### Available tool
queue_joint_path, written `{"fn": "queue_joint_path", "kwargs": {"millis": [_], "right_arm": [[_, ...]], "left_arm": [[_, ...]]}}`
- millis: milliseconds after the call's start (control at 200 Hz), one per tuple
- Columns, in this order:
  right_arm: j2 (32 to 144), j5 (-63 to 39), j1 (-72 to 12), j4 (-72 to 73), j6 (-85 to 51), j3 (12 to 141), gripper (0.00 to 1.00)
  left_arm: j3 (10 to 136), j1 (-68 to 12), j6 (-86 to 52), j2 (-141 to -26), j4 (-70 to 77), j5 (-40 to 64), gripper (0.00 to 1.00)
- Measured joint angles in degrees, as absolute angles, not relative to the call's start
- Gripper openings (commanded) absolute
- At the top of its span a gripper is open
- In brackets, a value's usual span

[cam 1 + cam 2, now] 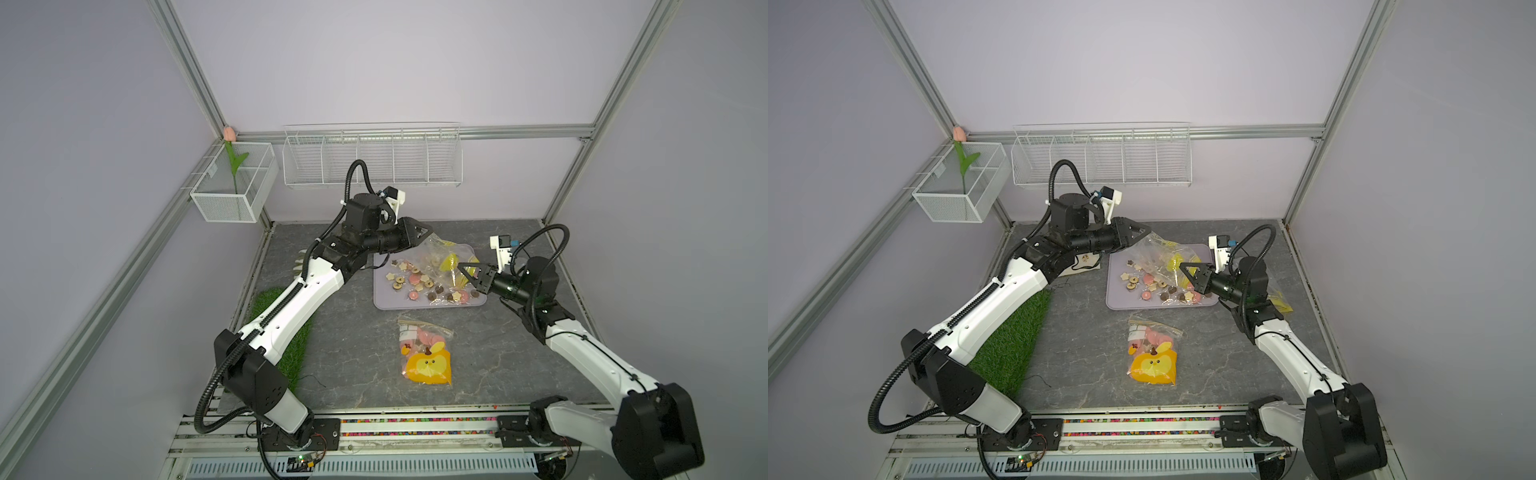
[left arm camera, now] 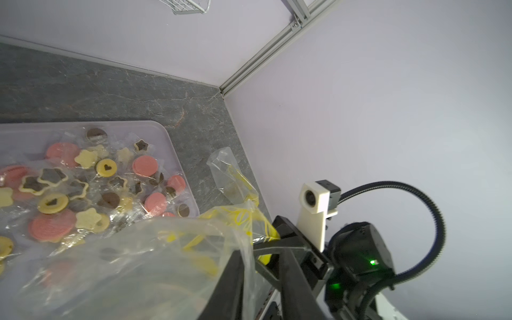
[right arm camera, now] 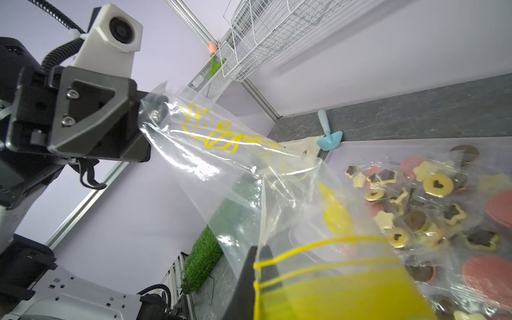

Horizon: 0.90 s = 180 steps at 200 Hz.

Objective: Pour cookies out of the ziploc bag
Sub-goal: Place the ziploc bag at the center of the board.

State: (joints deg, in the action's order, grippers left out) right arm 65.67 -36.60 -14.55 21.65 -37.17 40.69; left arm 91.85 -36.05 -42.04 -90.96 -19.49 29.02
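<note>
My right gripper should next lower the nearly empty bag down and back to the tabletop beside the tray, releasing it clear of the cookies.
A clear ziploc bag (image 1: 440, 253) with yellow print hangs stretched over the lavender tray (image 1: 386, 301) in both top views. My right gripper (image 3: 259, 250) is shut on the bag's yellow printed bottom end. At the opposite end, my left gripper (image 2: 261, 250) stands open, and bag film (image 2: 138, 263) still lies against one finger. Cookies (image 1: 415, 282) lie spread on the tray: pink discs, cream stars and rings, dark brown pieces (image 2: 105, 177), several in clear wrappers. The held bag (image 3: 221, 155) looks nearly empty.
A second bag (image 1: 424, 353) holding a yellow-orange cartoon-face piece lies in front of the tray. A green grass mat (image 1: 291, 328) is under my left arm. An empty bag (image 2: 230, 171) lies near the right wall, a blue trowel (image 3: 328, 135) behind the tray. Wire baskets (image 1: 372, 158) hang on the back wall.
</note>
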Motion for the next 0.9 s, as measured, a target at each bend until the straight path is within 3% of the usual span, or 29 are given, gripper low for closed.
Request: {"fn": "queue_joint_path", "kwargs": {"millis": [90, 430, 565, 740, 900], "right_arm": [[62.7, -33.8, -14.2, 14.8, -35.3, 41.9, 0.07], [53.0, -22.5, -8.1, -8.2, -31.3, 42.8, 0.07], [47.6, -16.4, -6.0, -16.7, -31.2, 42.8, 0.08], [46.3, -12.0, -2.0, -22.4, -31.0, 42.5, 0.07], [46.4, -10.6, 3.6, -23.9, -31.1, 39.7, 0.14]], "left_arm": [[90.6, -36.1, -41.5, -91.0, -19.9, 28.6, 0.62], [89.3, -36.1, -37.4, -90.8, -23.4, 26.3, 0.71], [85.1, -36.1, -35.9, -89.2, -23.4, 25.6, 0.82], [78.3, -35.7, -35.5, -85.8, -22.5, 25.4, 0.84], [73.8, -34.3, -35.5, -83.1, -21.9, 25.3, 0.84]]}}
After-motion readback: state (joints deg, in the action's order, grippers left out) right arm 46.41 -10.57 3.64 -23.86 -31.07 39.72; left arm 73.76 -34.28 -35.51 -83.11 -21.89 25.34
